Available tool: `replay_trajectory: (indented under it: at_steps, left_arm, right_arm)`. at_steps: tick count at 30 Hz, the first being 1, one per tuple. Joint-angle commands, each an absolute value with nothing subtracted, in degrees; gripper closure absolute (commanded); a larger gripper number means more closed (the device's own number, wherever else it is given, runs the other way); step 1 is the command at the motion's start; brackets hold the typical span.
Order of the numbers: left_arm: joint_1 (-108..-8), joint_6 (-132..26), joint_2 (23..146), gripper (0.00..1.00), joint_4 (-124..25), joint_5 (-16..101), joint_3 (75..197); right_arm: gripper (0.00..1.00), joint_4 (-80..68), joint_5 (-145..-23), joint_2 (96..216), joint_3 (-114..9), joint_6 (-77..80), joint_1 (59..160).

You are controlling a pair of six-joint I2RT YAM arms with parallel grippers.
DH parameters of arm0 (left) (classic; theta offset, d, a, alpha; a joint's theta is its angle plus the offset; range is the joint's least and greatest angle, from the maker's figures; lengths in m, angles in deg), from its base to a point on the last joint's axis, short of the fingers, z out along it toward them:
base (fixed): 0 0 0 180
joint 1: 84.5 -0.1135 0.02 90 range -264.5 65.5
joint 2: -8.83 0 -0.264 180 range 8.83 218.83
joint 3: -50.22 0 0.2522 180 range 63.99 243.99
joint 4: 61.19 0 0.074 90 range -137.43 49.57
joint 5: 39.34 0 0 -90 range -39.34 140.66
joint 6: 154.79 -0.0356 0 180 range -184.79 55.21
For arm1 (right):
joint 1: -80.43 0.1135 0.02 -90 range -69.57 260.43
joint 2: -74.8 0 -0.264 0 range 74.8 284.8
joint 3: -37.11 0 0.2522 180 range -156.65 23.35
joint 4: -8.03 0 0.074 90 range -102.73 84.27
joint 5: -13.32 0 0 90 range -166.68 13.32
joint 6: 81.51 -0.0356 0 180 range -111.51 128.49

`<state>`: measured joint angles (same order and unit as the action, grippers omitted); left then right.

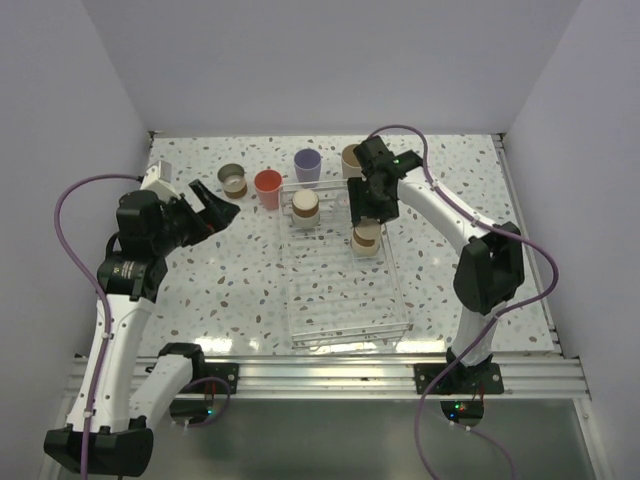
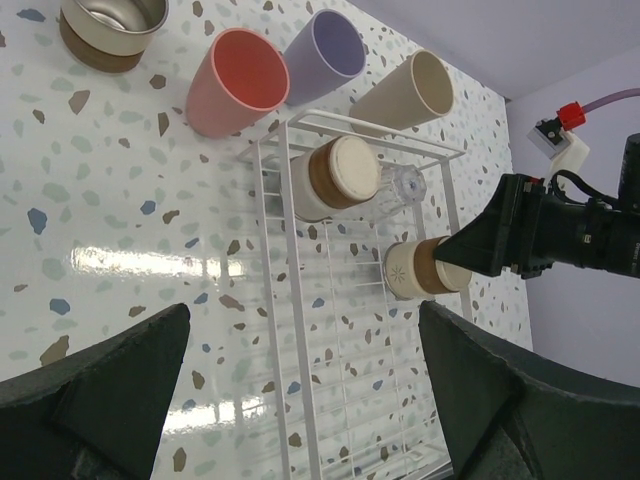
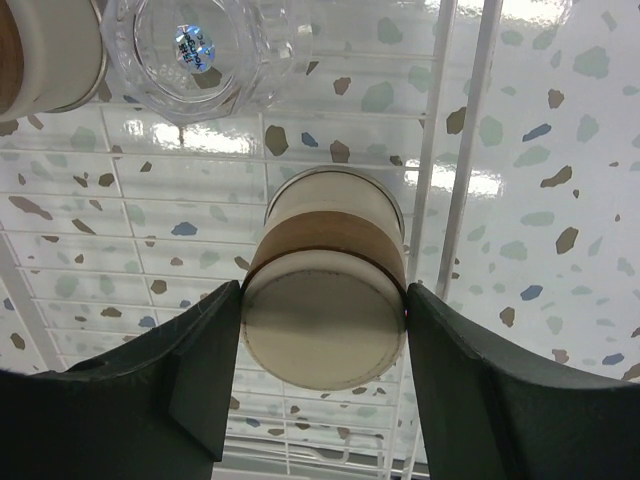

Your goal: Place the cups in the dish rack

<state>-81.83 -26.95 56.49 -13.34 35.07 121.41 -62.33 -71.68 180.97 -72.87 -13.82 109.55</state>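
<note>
My left gripper is above the coral-red cup, and the cup stands to its right in the top view. My left gripper will next move outward, across and down onto the coral-red cup's rim (image 1: 256,182) (image 2: 215,66).
The dish rack (image 1: 345,290) lies mid-table. My right gripper (image 1: 366,218) is shut on a brown-grey cup (image 1: 367,240), cream base up, by the rack's right side; in the right wrist view both fingers (image 3: 200,350) press its sides (image 3: 325,290). A second brown-grey cup (image 1: 305,207) stands inverted at the rack's far left, with the tiny clear cup (image 3: 195,50) beside it. A third brown-grey cup (image 1: 232,180), the coral-red cup (image 1: 268,188), the lavender cup (image 1: 307,163) and the beige cup (image 1: 351,157) stand on the table behind the rack. My left gripper (image 1: 222,212) is open and empty, left of the rack.
White walls close the table at the back and both sides. A metal rail (image 1: 330,375) runs along the near edge. The right arm's purple cable (image 1: 440,180) loops over the table's right side. The rack's near half (image 2: 350,400) holds nothing.
</note>
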Motion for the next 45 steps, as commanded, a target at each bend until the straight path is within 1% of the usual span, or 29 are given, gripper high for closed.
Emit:
replay_trajectory:
  at_steps: [1, 4, 5, 8, 9, 13, 20, 23, 25, 27, 34, 40, 45]
  left_arm:
    - [-81.95, -27.70, 57.43, 0.00, -14.11, 35.46, 123.49]
    - [-81.95, -27.96, 58.75, 0.00, -14.82, 35.81, 124.01]
    - [-81.95, -28.14, 59.28, 0.00, -14.82, 36.33, 124.71]
    - [-81.95, -29.02, 61.48, 0.00, -14.99, 36.86, 126.29]
    - [-81.95, -29.28, 62.09, 0.00, -15.34, 36.86, 126.65]
    - [-81.95, -30.25, 66.31, 0.00, -16.49, 37.57, 128.75]
    - [-81.95, -32.44, 76.67, 0.00, -18.33, 37.92, 133.33]
    - [-81.95, -33.59, 82.30, 0.02, -18.25, 39.32, 135.61]
    - [-81.95, -34.20, 86.95, 0.03, -18.42, 39.68, 137.62]
    - [-81.78, -34.29, 91.95, 0.08, -18.25, 39.85, 139.47]
    - [-79.76, -36.22, 104.27, 0.10, -19.39, 41.87, 149.40]
    - [-78.79, -37.90, 112.27, 0.12, -20.79, 43.54, 152.23]
    - [-76.60, -39.13, 116.14, 0.14, -23.08, 44.16, 152.58]
  right_arm:
    - [0.41, -60.93, -71.75, 182.38, -75.17, -12.70, 109.25]
    - [0.27, -61.36, -71.58, 182.29, -76.22, -12.61, 109.25]
    - [0.15, -61.63, -71.58, 182.29, -76.58, -12.52, 109.34]
    - [0.08, -62.51, -70.88, 181.76, -78.07, -12.26, 109.34]
    - [0.02, -62.68, -70.79, 181.41, -78.77, -12.17, 109.25]
    - [0.02, -65.05, -70.61, 180.10, -80.44, -12.08, 109.34]
    - [0.02, -68.57, -69.12, 170.98, -83.44, -12.17, 109.34]
    - [0.02, -69.63, -69.03, 167.01, -81.42, -12.61, 109.25]
    - [0.02, -70.15, -69.03, 162.27, -78.17, -13.57, 109.34]
    - [0.02, -70.51, -69.29, 157.71, -74.58, -14.97, 109.43]
    - [0.02, -73.40, -66.40, 146.98, -66.83, -18.23, 109.34]
    - [0.02, -77.62, -61.57, 143.27, -65.60, -18.06, 109.17]
    - [0.02, -77.72, -61.73, 142.12, -61.64, -18.40, 108.99]
